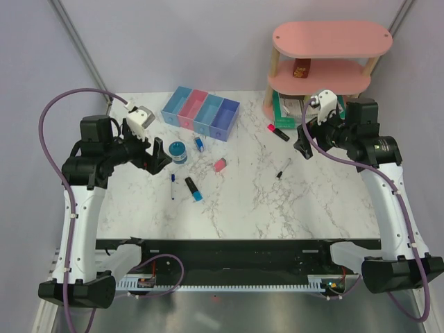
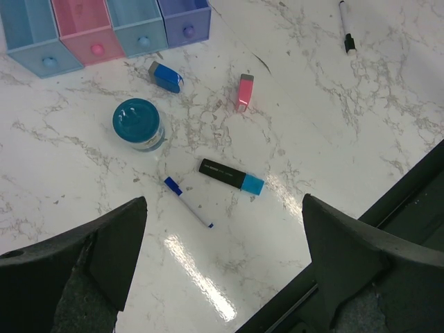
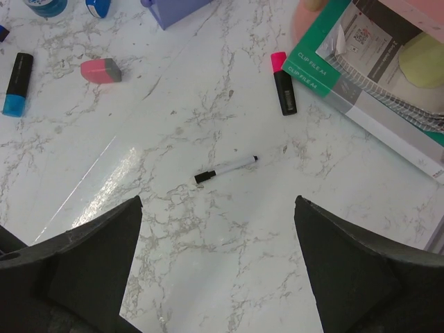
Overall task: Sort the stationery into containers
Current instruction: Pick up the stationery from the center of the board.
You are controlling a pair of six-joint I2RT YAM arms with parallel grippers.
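Note:
My right gripper should next move to its left in the top view and down astride the long sides of the blue eraser point(image 1: 199, 143) point(image 3: 98, 7), because the eraser lies below it there.
Four joined bins point(image 1: 201, 112), light blue, pink, light blue and purple-blue, stand at the table's back left. In front of them lie a blue-lidded jar point(image 1: 177, 152), a blue eraser point(image 1: 199, 143), a pink eraser point(image 1: 220, 164), a blue-ended highlighter point(image 1: 193, 189) and a blue-capped pen point(image 1: 173, 186). A pink-ended highlighter point(image 1: 279, 132) and a black-capped pen point(image 1: 283, 169) lie to the right. My left gripper point(image 1: 158, 154) hangs open and empty above the table, left of the jar point(image 2: 139, 123). My right gripper point(image 1: 303, 147) hangs open and empty above the black-capped pen point(image 3: 225, 168).
A pink oval three-tier shelf point(image 1: 331, 41) stands at the back right with a small red box point(image 1: 300, 69) on its middle tier. A green-edged file box point(image 3: 368, 69) lies at its foot, next to the pink-ended highlighter point(image 3: 282, 91). The table's front edge point(image 2: 388, 201) is near.

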